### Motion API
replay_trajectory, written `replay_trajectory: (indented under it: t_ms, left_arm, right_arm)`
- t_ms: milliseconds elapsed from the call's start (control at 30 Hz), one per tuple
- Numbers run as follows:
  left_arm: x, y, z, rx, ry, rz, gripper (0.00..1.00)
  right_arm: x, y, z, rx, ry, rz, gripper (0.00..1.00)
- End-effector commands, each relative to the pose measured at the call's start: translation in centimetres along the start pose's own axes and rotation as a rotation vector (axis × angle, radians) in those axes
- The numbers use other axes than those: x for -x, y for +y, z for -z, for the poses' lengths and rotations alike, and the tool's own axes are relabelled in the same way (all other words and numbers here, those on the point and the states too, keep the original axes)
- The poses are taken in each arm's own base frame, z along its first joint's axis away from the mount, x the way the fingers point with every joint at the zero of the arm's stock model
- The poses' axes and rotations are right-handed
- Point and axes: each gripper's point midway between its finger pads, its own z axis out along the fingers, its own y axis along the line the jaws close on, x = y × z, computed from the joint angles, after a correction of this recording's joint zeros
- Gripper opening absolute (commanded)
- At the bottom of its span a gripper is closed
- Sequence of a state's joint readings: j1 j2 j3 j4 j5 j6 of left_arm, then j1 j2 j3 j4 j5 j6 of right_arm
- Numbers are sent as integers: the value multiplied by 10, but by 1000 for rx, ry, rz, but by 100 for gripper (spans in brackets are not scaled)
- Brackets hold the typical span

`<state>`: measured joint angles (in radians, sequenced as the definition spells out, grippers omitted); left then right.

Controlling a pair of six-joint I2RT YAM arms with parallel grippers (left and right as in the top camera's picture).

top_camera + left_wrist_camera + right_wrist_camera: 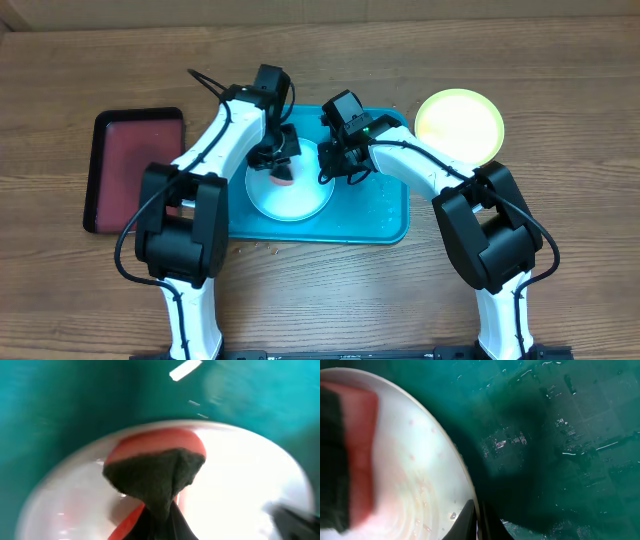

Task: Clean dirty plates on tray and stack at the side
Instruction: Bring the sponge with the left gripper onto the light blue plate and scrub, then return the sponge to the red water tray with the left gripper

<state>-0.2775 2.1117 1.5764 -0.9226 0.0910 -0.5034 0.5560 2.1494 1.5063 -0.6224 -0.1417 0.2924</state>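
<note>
I will next lift my left gripper off the plate, move it left in the overhead view and lower the sponge into the dark red tray [131,178], whose bottom is empty.
A white plate [305,203] lies in the turquoise tray [392,226]. My left gripper [283,163] is shut on a red sponge with a dark scouring face [285,178] and presses it onto the plate's far side. The left wrist view shows the sponge [155,467] on the plate [245,485], with the fingers [161,525] closed on it. My right gripper [330,166] is shut on the plate's right rim. The right wrist view shows its fingers [479,521] pinching the rim of the plate [425,465]. A yellow-green plate [460,125] sits on the table right of the tray. No mint-rimmed plate shows.
A smaller dark red, black-rimmed tray [135,170] lies on the wooden table to the left. The turquoise tray floor [560,435] is wet with droplets to the right of the plate. Both arms reach in above the tray's back half.
</note>
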Motion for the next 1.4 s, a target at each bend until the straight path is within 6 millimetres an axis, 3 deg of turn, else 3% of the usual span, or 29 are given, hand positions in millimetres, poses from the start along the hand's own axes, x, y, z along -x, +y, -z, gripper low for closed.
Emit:
replay_trajectory:
  t_ms: [0,233,367,533,667,800,967,1167,1367]
  left_arm:
    - [-26,-29,-9,-70,79,-32,4]
    - [-48,-46,-11,-49,111,-96,4]
    - [-49,-39,-12,8,96,-110,4]
    - [-39,0,-8,219,35,-114,5]
    - [-27,43,7,459,-33,-133,4]
    - [-19,72,23,597,-62,-130,4]
    - [-7,81,38,593,-68,-70,4]
    - [25,89,80,524,-114,73,4]
    - [55,120,108,361,-114,241,4]
  right_arm:
    - [-4,-46,-11,-141,10,-61,4]
    - [-4,-46,-11,-141,10,-61,4]
    - [-4,-46,-11,-142,11,-61,4]
    - [-5,-46,-11,-143,14,-61,4]
    - [-6,-46,-11,-145,19,-62,4]
    - [-6,-46,-11,-145,19,-61,4]
    - [-6,-46,-11,-145,19,-62,4]
    - [-7,-47,-11,-147,23,-62,4]
    - [-7,-47,-11,-150,22,-62,4]
